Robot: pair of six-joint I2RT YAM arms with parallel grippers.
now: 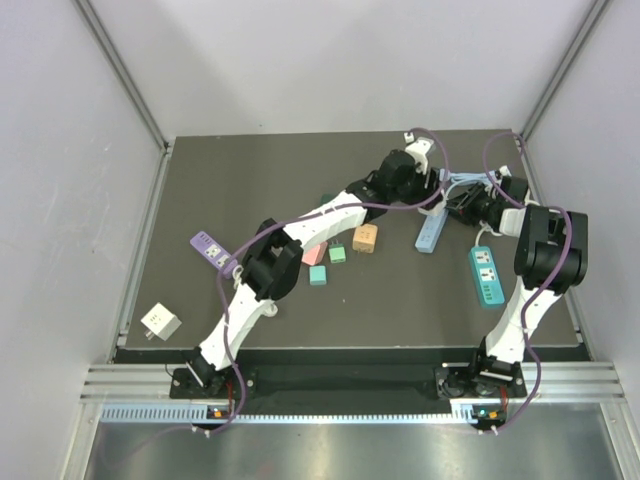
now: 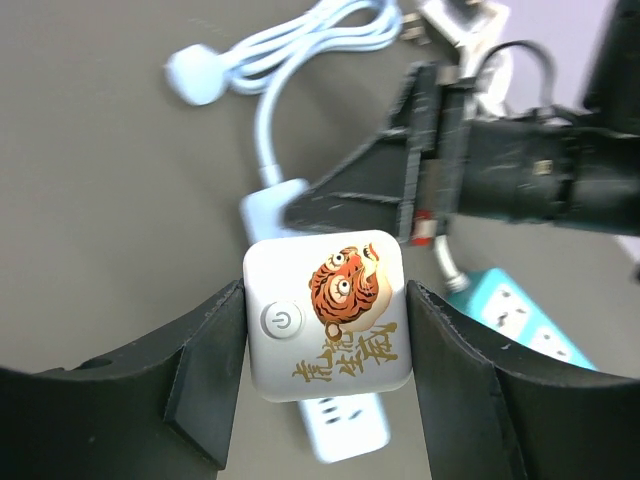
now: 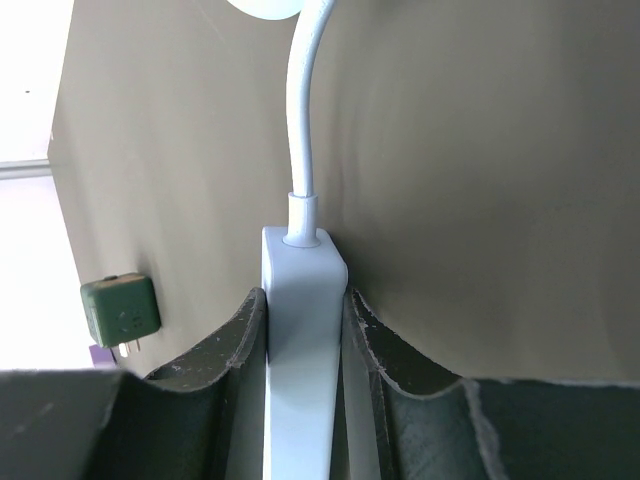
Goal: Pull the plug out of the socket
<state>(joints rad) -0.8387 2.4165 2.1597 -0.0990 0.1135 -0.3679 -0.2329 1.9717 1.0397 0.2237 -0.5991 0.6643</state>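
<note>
Next, the left gripper moves down to the left in the top view and releases the white plug, as the tabletop [image 1: 368,218] beside the orange plug lies below there.
The plug [image 2: 330,315] is a white cube with a tiger drawing and a power button. My left gripper [image 2: 328,335] is shut on it, one finger on each side. It hangs over the socket, a pale power strip [image 2: 345,435] that looks small and blurred beneath it. The plug's prongs are hidden. In the top view the strip [image 1: 432,232] lies at the back right, with the left gripper [image 1: 405,175] above its far end. My right gripper [image 3: 305,320] is shut on the strip's cable end [image 3: 298,270], and its white cable [image 3: 305,120] runs away from the fingers.
A teal power strip [image 1: 487,273] lies to the right, a purple one [image 1: 210,250] to the left. Orange [image 1: 365,238], green [image 1: 338,254] and pink [image 1: 313,255] plugs sit mid-table. A white cube plug [image 1: 160,321] rests near the front left edge. The coiled white cable [image 2: 300,60] lies behind.
</note>
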